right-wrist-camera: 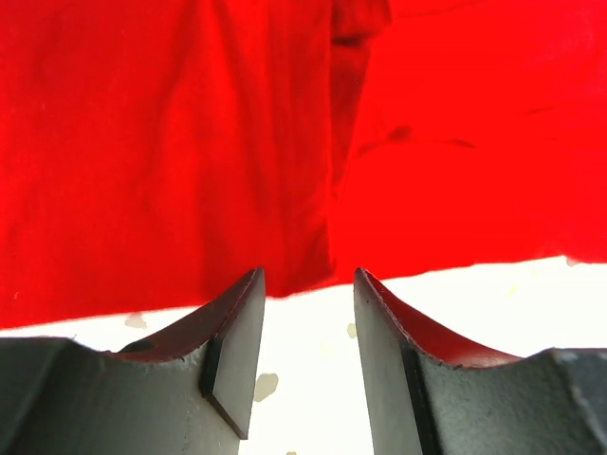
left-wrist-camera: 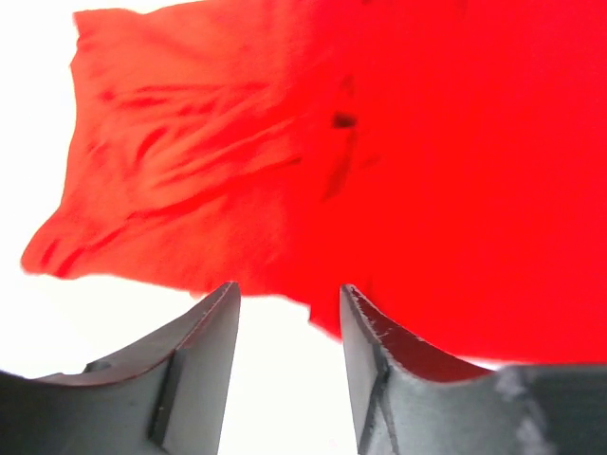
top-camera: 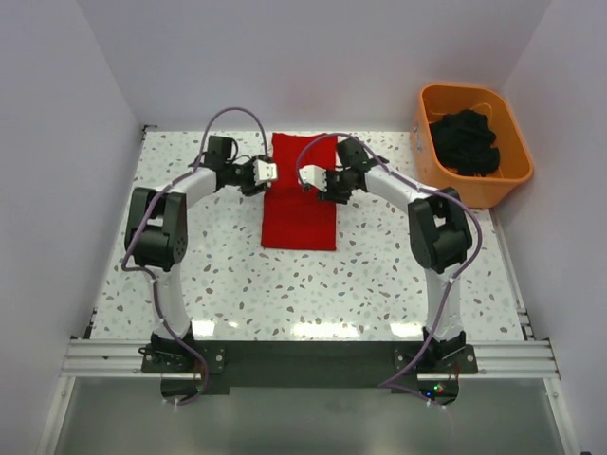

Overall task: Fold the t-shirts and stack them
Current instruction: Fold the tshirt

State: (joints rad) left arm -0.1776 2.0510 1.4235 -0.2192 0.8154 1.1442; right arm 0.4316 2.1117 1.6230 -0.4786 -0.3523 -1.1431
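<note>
The right gripper moves back along the t-shirt's edge and down onto the t-shirt's near corner on the tub's side next, since that end lies flat, folded over once, and is ready for the next fold.
A bright red t-shirt lies on the table as a long narrow strip, folded lengthwise, from the back edge toward the middle. My left gripper is open at the strip's left edge, near its far part. The left wrist view shows the shirt just beyond the open fingertips, nothing between them. My right gripper is open at the strip's right edge, opposite the left one. The right wrist view shows the shirt's edge just ahead of the open, empty jaws.
An orange plastic tub with a heap of black cloth stands at the back right, on the table's corner. White walls close in the speckled table on three sides. A rail runs along the near edge.
</note>
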